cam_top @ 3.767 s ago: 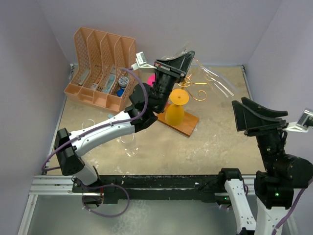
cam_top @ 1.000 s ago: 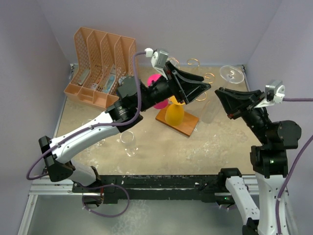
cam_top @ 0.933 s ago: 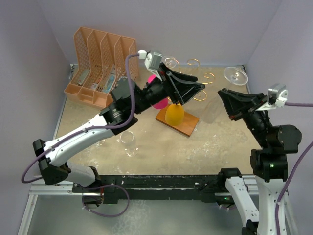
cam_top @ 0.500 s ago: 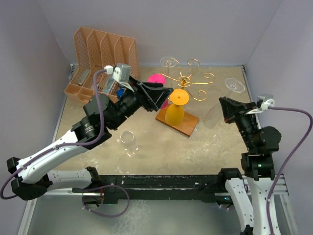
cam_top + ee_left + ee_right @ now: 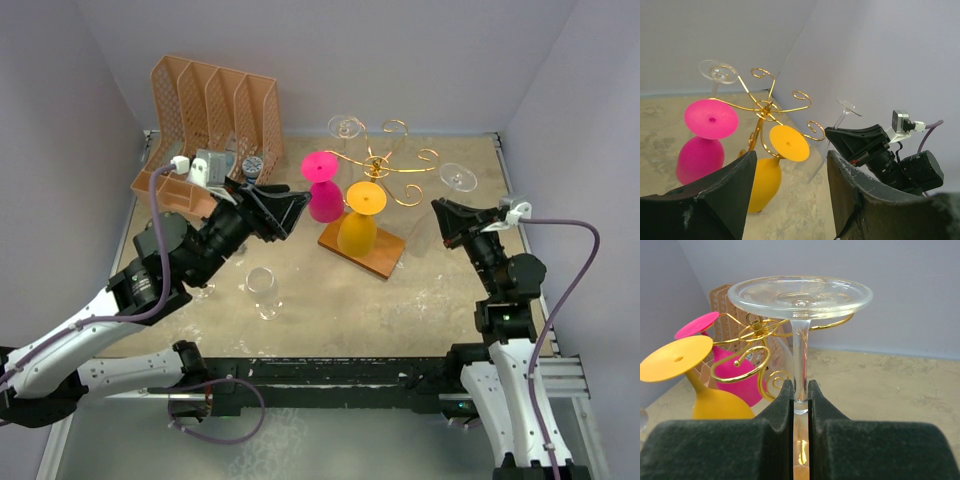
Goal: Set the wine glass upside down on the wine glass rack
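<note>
The empty gold curl by the yellow glass [image 5: 358,225] lies to the left in the top view, so my right gripper needs to go there next, then lower the foot of the clear glass and let go.
My right gripper [image 5: 446,213] is shut on the stem of a clear wine glass [image 5: 455,177], which hangs inverted with its round foot [image 5: 800,295] on top, just right of the wine glass rack [image 5: 377,166]. The rack's gold spiral arms [image 5: 757,330] rise from a brown wooden base [image 5: 385,255]. A pink glass [image 5: 322,190], a yellow glass [image 5: 358,225] and another clear glass [image 5: 345,127] hang from it upside down. My left gripper [image 5: 272,210] stands open and empty left of the rack, facing it [image 5: 765,107]. My right gripper [image 5: 800,390] pinches the stem near the bowl.
An orange file organizer [image 5: 205,130] stands at the back left. A further clear glass [image 5: 263,291] stands upright on the sandy table near the left arm. Walls close in the back and both sides.
My left arm has pulled back from the rack toward the near left, gripper open. My right arm has carried the clear glass lower and slightly left, toward the rack's right side.
</note>
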Robot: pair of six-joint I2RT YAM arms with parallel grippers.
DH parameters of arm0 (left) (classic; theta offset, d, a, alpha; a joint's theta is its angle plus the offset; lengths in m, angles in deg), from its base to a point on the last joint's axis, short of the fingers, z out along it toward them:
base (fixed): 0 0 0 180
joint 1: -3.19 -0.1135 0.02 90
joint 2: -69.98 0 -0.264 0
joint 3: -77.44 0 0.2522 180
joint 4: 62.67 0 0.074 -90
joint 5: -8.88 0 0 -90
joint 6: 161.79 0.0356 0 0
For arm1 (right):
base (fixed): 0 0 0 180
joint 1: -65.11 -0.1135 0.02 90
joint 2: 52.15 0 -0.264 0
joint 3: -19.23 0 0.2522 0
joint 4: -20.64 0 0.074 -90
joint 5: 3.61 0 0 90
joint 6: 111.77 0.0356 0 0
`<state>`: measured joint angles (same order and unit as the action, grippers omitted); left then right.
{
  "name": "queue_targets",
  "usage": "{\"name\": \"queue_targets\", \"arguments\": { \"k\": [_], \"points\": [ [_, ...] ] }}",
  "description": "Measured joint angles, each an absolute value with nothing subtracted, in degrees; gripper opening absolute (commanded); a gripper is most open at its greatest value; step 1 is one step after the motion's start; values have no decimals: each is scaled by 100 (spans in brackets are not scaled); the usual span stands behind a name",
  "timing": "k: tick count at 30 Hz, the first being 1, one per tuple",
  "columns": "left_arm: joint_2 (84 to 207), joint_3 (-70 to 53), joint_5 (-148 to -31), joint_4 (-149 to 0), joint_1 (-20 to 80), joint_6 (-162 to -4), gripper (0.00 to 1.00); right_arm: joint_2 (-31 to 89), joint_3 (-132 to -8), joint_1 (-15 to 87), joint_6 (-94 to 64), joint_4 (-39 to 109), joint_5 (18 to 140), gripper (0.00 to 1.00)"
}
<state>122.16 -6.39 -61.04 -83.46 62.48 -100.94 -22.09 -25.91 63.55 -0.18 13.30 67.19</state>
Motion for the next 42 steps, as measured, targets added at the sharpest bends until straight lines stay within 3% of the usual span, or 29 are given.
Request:
{"name": "queue_targets", "arguments": {
  "k": [15, 42],
  "points": [
    [11849, -582, -5831, -8914, 6248, -9915, 57, -1323, -2051, 6239, -34, -541, 6214, 0],
    [11833, -582, -5831, -9113, 6248, -9912, 57, -145, -2101, 5675, -331, -1341, 5639, 0]
  ]
}}
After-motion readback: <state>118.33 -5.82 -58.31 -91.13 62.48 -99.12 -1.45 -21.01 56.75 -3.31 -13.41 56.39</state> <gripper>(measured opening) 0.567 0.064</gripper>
